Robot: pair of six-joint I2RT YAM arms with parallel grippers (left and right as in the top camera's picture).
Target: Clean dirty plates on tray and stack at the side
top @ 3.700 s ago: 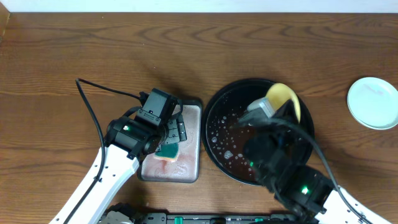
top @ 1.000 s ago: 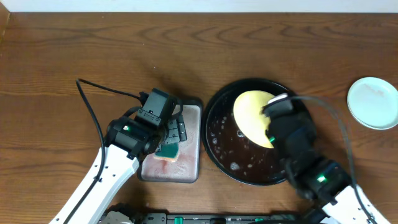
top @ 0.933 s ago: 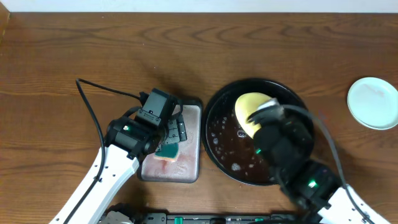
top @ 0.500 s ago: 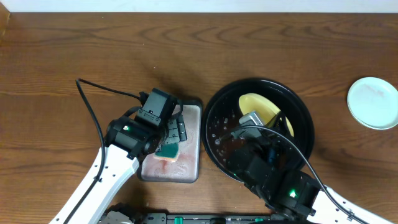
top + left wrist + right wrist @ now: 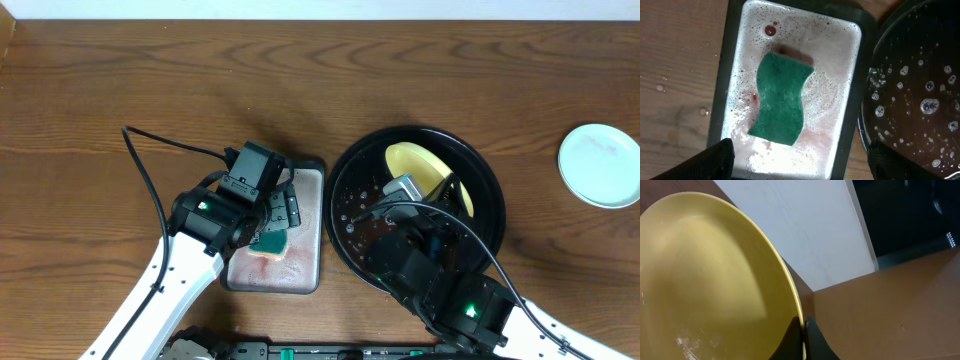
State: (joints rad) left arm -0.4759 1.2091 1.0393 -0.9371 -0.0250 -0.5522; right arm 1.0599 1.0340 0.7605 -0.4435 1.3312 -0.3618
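My right gripper should travel right in the overhead view, level the yellow plate (image 5: 418,163) and lower it onto the mint-white plate (image 5: 600,165), because that lies clear of both trays.
A pale yellow plate (image 5: 418,163) is held tilted over the back of the black tray (image 5: 345,180), and my right gripper (image 5: 440,192) is shut on its rim. In the right wrist view the plate (image 5: 715,280) fills the left side, with the gripper (image 5: 803,330) pinching its edge. A pale mint-white plate (image 5: 600,165) lies on the bare wood at the far right. My left gripper (image 5: 273,215) hangs open over the grey tray, above the teal sponge (image 5: 781,97), holding nothing; its open jaws (image 5: 802,162) straddle the tray's width.
The grey rectangular tray (image 5: 310,180) with pinkish suds stands just left of the black tray, their rims almost touching. The black tray (image 5: 920,75) holds dark water and droplets. A black cable (image 5: 150,145) runs over the wood on the left.
My right arm has moved only slightly over the black tray, still holding the yellow plate. The left arm has not moved.
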